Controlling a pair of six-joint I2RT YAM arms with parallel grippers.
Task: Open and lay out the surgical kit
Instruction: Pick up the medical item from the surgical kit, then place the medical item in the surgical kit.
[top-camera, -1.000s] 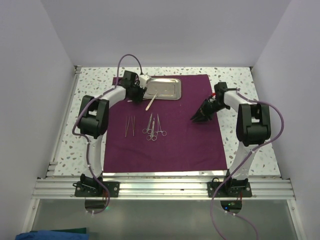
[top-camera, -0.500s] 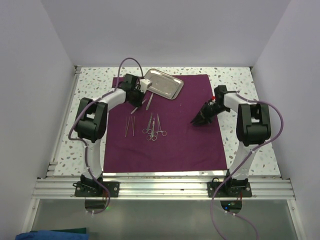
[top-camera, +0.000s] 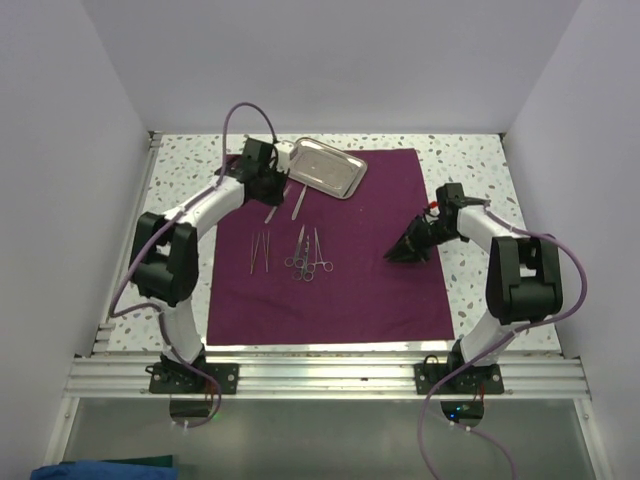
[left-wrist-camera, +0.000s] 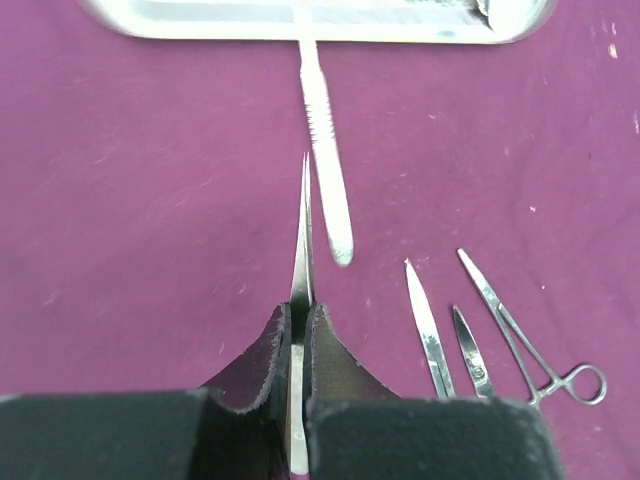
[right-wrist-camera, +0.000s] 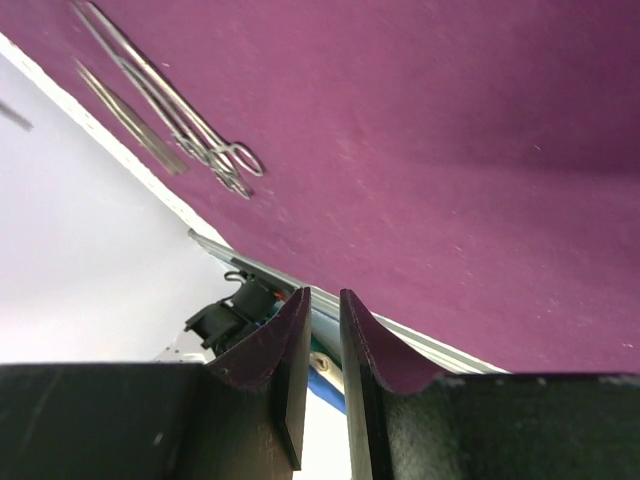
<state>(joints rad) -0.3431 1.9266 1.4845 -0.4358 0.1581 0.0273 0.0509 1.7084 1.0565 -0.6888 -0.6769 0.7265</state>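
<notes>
The left gripper should next carry the tool (left-wrist-camera: 304, 215) back, lower it and release it on bare cloth at the near ends of the tweezers, as that spot lies back of the tool and below it.
The plum cloth (top-camera: 340, 280) of the surgical kit lies spread flat. The steel tray (top-camera: 345, 180) sits skewed at the cloth's far edge. My left gripper (top-camera: 272, 192) hovers just in front of the tray, shut on a thin silver tweezer-like tool (left-wrist-camera: 304, 215) that points toward the tray (left-wrist-camera: 180, 22). A flat silver handle (left-wrist-camera: 325, 150) lies beside it, reaching from the tray's rim. Tweezers (top-camera: 260, 252) and scissors and forceps (top-camera: 308, 255) lie in a row mid-cloth. My right gripper (top-camera: 405, 250) hangs low over the cloth's right side, slightly open and empty (right-wrist-camera: 322, 298).
Speckled tabletop (top-camera: 185, 165) borders the cloth on both sides. White walls close in the left, right and back. A metal rail (top-camera: 320, 375) with both arm bases runs along the near edge.
The left gripper has shut on the thin tool, and the tray has been pushed askew toward the back. The right gripper has drifted slightly nearer.
</notes>
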